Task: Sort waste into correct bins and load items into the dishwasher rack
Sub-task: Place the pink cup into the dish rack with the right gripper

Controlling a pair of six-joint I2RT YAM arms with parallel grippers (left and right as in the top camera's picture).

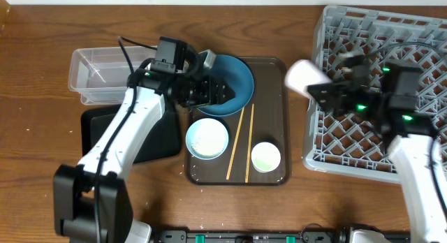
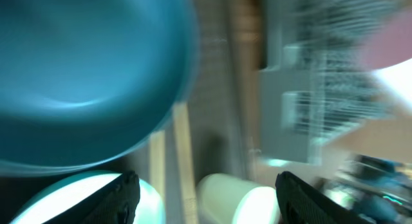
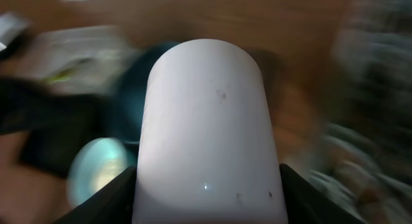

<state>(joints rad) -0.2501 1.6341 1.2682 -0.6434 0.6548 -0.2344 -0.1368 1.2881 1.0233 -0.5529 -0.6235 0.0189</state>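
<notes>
My right gripper needs to move across the grey rack next, then down onto the rack's side [image 1: 427, 77] opposite the tray, because the cup hangs at the rack's tray-side edge.
My right gripper [image 1: 328, 89] is shut on a small white cup [image 1: 304, 77], held in the air at the left edge of the grey dishwasher rack [image 1: 419, 33]; the cup fills the right wrist view [image 3: 209, 134]. My left gripper [image 1: 227, 91] is open and empty over the large blue bowl [image 1: 234, 79] on the brown tray. The blue bowl shows in the left wrist view [image 2: 84, 76]. The white bowl [image 1: 207, 138], the chopsticks [image 1: 241, 142] and the other white cup [image 1: 265, 156] lie on the tray. The clear tub [image 1: 98, 72] and the black tray [image 1: 157, 142] are at the left.
The brown serving tray [image 1: 276, 65] lies mid-table between the bins and the rack. A yellow-green scrap shows blurred inside the clear tub in the right wrist view [image 3: 61, 74]. A few white specks lie on the wood at the far left.
</notes>
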